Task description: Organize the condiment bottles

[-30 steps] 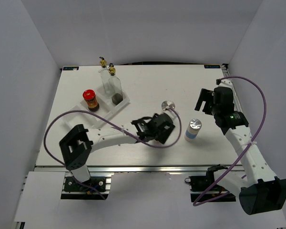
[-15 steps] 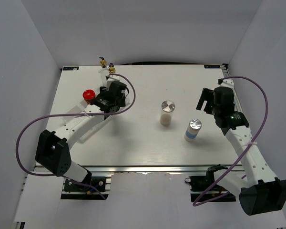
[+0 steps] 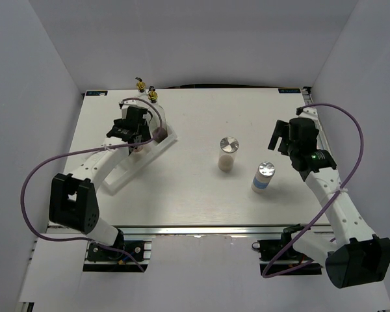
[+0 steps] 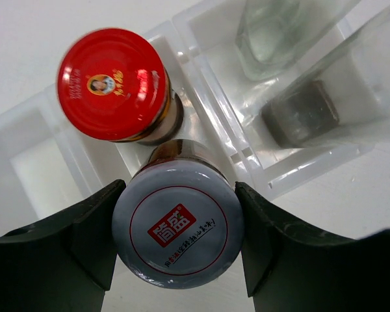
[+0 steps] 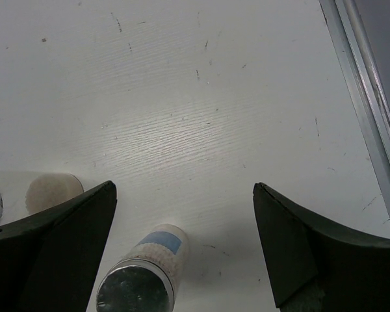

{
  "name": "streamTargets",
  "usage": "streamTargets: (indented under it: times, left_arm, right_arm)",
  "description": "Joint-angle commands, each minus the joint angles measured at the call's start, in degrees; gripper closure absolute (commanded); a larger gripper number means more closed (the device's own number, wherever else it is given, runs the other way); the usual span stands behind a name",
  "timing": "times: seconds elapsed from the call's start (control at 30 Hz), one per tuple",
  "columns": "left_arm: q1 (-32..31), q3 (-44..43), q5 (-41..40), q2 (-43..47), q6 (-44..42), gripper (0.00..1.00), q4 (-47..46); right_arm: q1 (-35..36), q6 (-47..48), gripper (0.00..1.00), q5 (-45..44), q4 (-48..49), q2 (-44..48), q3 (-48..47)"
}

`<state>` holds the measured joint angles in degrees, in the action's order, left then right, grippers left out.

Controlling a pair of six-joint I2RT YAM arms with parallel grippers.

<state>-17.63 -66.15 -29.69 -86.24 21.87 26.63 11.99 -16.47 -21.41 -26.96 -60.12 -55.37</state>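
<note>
My left gripper brings the brown jar down into the rack's section [image 3: 140, 152] [image 4: 187, 160] beside the red-capped jar next, then opens, since that section still has room.
My left gripper [image 4: 177, 235] is shut on a brown jar with a pale silver lid and a red logo [image 4: 175, 224], held over the white rack [image 4: 26, 169] right beside the red-capped jar [image 4: 112, 84]. Whether it rests in a compartment I cannot tell. Two tall glass bottles [image 4: 273, 32] [image 4: 302, 114] stand in the rack's far end, their gold tops [image 3: 152, 93] showing from above. In the top view my left gripper [image 3: 131, 130] covers the red cap. Two silver-lidded shakers [image 3: 229, 153] [image 3: 264, 175] stand mid-table. My right gripper [image 5: 182, 247] hangs open above the blue-labelled shaker [image 5: 143, 279].
The rack [image 3: 117, 179] lies diagonally at the table's back left. A metal rail [image 5: 364, 117] marks the table's right edge. The left arm's purple cable [image 3: 36, 175] loops out over the left side. White walls close in the table.
My left arm has swung from mid-table to the rack at the back left, carrying the pale-lidded jar. The right arm and both mid-table shakers have stayed put.
</note>
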Motion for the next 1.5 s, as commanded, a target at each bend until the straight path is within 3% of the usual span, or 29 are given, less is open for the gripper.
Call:
streamTargets:
  times: [0.0, 0.33, 0.43, 0.47, 0.53, 0.7, 0.93, 1.0, 1.2, 1.33, 1.47]
  left_arm:
    - [0.4, 0.0, 1.6, 0.4, 0.7, 1.00, -4.5]
    - [2.0, -1.2, -1.0, -6.5, 3.0, 0.81, -4.6]
    - [2.2, -1.2, -1.7, -7.2, 3.5, 0.72, -4.7]
    - [2.2, -0.5, -1.4, -7.0, 3.6, 0.64, -5.2]
    - [2.6, -0.2, -0.5, -7.0, 3.9, 0.62, -5.3]
    - [2.6, 1.0, -0.1, -5.5, 4.7, 0.31, -4.7]
    - [2.6, 1.0, -0.8, -3.6, 5.8, 0.13, -2.5]
    - [2.6, 0.9, -0.7, -2.7, 6.0, 0.02, -2.1]
    - [2.6, 1.0, 1.9, 3.6, 4.2, 0.02, -1.6]
    - [2.0, 3.9, 9.7, 11.8, 1.3, 0.02, -5.4]
    - [-3.1, 8.7, 21.6, 19.6, -2.4, 0.02, -11.2]
  right_arm:
    - [-0.3, -0.3, 0.11, -1.5, 0.3, -0.6, -0.8]
    - [-0.4, 0.2, 0.11, 1.0, 0.5, -1.3, -0.8]
    - [-0.3, 0.3, 0.11, 1.5, 0.8, -1.8, -0.8]
    - [-0.4, 0.4, 0.11, 1.6, 0.5, -2.0, -1.0]
    - [-0.4, 0.3, 0.11, 1.7, 0.2, -2.4, -1.1]
    - [-0.4, 0.2, 0.11, 2.0, 0.2, -2.5, -1.3]
    - [-0.4, 0.1, 0.11, 2.4, 0.1, -2.3, -1.3]
    - [-0.4, 0.2, 0.11, 2.6, -0.1, -2.3, -1.2]
    - [-0.3, 0.8, 0.11, 4.0, -0.4, -1.1, -1.5]
    - [-0.3, 2.8, 0.11, 10.8, -0.4, -0.1, -1.8]
    - [0.1, 4.4, 0.10, 20.3, -0.7, 0.5, -1.5]
